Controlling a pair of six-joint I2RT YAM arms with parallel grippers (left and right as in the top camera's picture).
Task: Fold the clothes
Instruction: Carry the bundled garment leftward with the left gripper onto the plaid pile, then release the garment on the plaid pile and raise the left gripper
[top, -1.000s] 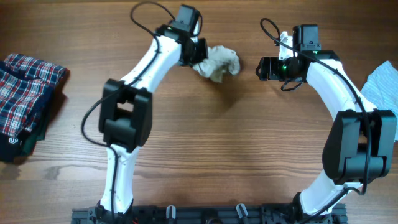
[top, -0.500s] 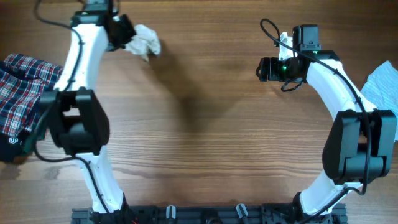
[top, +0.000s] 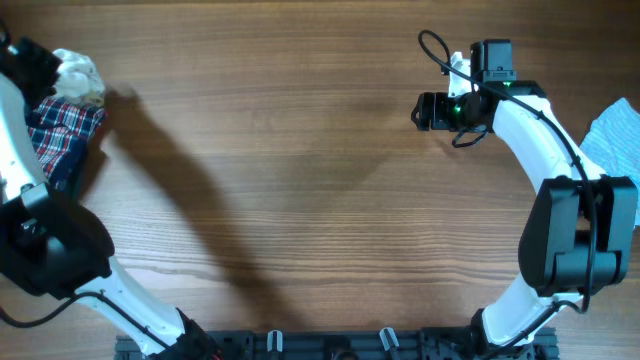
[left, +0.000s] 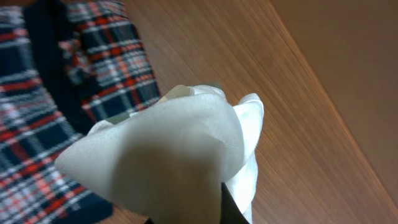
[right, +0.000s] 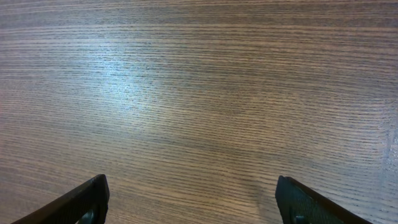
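My left gripper swings back and to the left in the overhead view, over the plaid garment (top: 55, 135), next, because the cream-white shirt (top: 78, 75) hangs past its far edge.
My left gripper (top: 45, 72) is shut on a bunched cream-white shirt (top: 78, 75) and holds it over the far left of the table, above a plaid garment (top: 55, 135). In the left wrist view the cream-white shirt (left: 168, 155) fills the middle and hides the fingers; the plaid garment (left: 37, 124) lies under it. My right gripper (top: 422, 110) is open and empty above bare wood, its two fingertips apart in the right wrist view (right: 193, 199). A pale blue striped garment (top: 612, 135) lies at the right edge.
The wooden table (top: 320, 230) stretches between the two arms. The plaid garment is red, white and navy and lies crumpled at the left edge. A black rail (top: 330, 345) runs along the near edge.
My left arm has swung from the upper middle of the table to the far left, carrying the cream-white shirt over the plaid garment. The right arm has not moved.
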